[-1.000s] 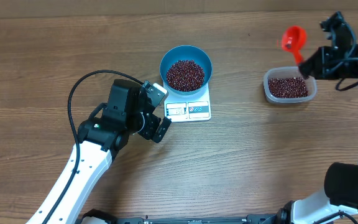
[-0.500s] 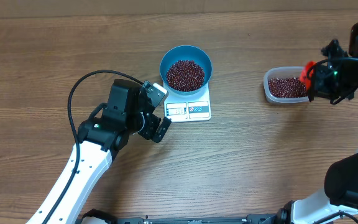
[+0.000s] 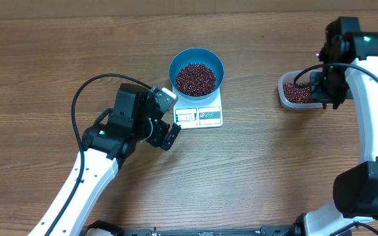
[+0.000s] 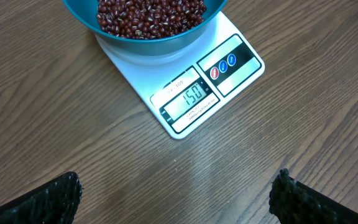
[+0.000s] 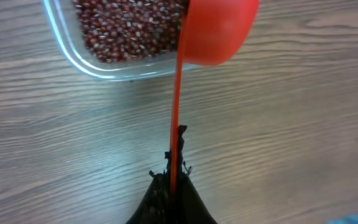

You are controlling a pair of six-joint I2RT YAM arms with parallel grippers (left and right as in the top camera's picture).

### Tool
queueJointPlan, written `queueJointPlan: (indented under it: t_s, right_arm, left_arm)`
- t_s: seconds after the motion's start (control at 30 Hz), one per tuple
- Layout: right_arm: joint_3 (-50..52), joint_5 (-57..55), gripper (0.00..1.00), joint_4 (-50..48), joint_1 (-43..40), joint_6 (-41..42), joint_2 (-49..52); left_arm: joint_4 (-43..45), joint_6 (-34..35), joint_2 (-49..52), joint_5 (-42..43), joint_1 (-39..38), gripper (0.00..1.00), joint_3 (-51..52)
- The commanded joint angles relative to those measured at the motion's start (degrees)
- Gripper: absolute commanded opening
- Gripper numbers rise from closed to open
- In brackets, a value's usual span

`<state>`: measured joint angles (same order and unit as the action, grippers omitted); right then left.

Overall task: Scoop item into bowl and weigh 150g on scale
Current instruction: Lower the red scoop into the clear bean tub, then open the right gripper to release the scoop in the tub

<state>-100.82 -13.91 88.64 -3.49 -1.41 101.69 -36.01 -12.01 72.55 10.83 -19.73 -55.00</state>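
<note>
I will turn my right gripper next and swing its red scoop over the beans in the clear tub and release it, because the scale (image 3: pixel 199 116) shows the wanted weight.
The blue bowl (image 3: pixel 196 71) stands on the white scale (image 3: pixel 199 116) and is filled with red-brown beans (image 3: pixel 196 78). In the left wrist view the bowl (image 4: pixel 148 46) and its beans (image 4: pixel 149 12) are at the top, and the scale (image 4: pixel 232 78) display reads 150. My left gripper (image 3: pixel 169 118) rests open just left of the scale, with only bare table between its fingertips (image 4: pixel 176 199). My right gripper (image 5: pixel 174 171) is shut on the thin handle of a red scoop (image 5: pixel 219 28). The scoop's cup hangs over the right end of a clear tub (image 5: pixel 98 65).
The clear tub (image 3: pixel 287 99) of beans (image 3: pixel 298 93) sits at the right of the table, partly under my right arm (image 3: pixel 325 88). Bare wooden table lies between the scale and the tub. A black cable loops above my left arm (image 3: pixel 84 92).
My right arm swung left and down from the right of the tub, and the red scoop went from raised behind the tub to hidden under the arm, over the tub's right end. The left arm stayed still.
</note>
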Motion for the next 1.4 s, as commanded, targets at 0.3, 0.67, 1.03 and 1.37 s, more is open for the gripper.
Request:
queueJointPlan:
  t_s: [0.3,0.67,1.03,1.37]
  right_arm:
    - [0.04,-4.81,0.04,0.15,0.00,2.73,0.24]
    - [0.07,19.50,0.04,-4.09,-1.95,2.69,0.24]
    - [5.81,38.73,0.04,-7.26,-8.72,-1.99,0.24]
    - [13.77,48.68,0.13,-13.51,-15.58,-2.01,0.24]
  left_arm:
    - [0.07,0.66,0.33,-0.33,0.20,1.00,0.11]
    - [0.04,0.66,0.33,-0.33,0.20,1.00,0.11]
    - [0.07,0.66,0.33,-0.33,0.20,1.00,0.11]
    - [0.07,0.66,0.33,-0.33,0.20,0.99,0.11]
